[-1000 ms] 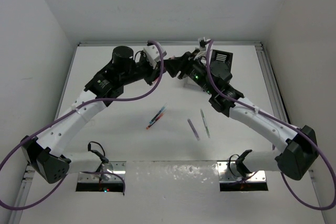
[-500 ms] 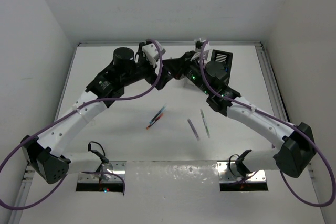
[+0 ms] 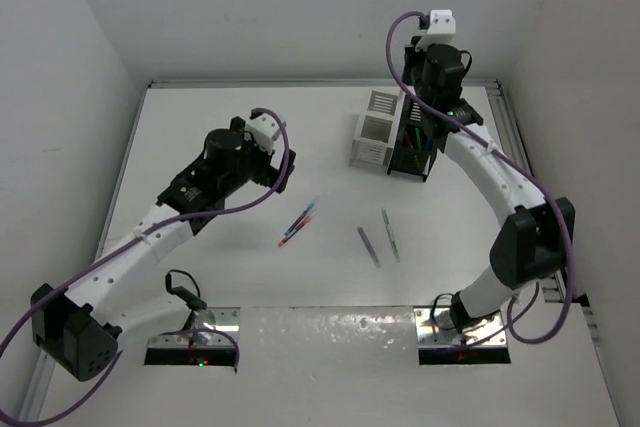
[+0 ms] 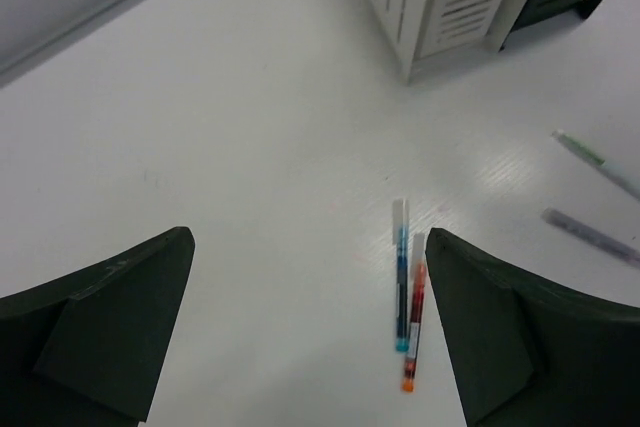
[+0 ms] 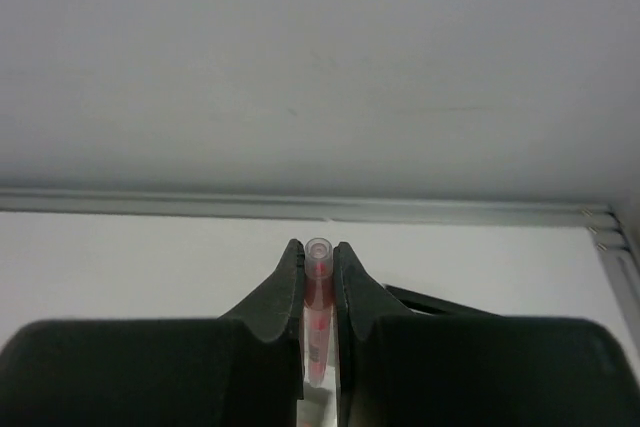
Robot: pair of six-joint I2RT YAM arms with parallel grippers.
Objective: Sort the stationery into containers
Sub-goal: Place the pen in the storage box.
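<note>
The right gripper moves down toward the black container (image 3: 417, 144) below it next and releases the red pen inside, where other coloured pens already show.
My right gripper (image 5: 318, 247) is shut on a red pen (image 5: 318, 322) that stands upright between its fingers. In the top view that arm is raised high over the black container (image 3: 417, 144), in which coloured pens show. The white container (image 3: 373, 131) stands against its left side. My left gripper (image 4: 308, 237) hangs open over the table with nothing in it. A blue pen (image 4: 401, 277) and a red-orange pen (image 4: 414, 322) lie side by side just inside its right finger (image 4: 500, 337).
A purple pen (image 3: 368, 245) and a green-grey pen (image 3: 390, 234) lie on the table right of the blue and red pair (image 3: 298, 224). Both also show at the right edge of the left wrist view. A metal rail (image 3: 520, 167) runs along the table's right side.
The two grippers were together beside the white container. The left one has opened and drawn back to the left; the right one has shut on the red pen and moved right to the black container.
</note>
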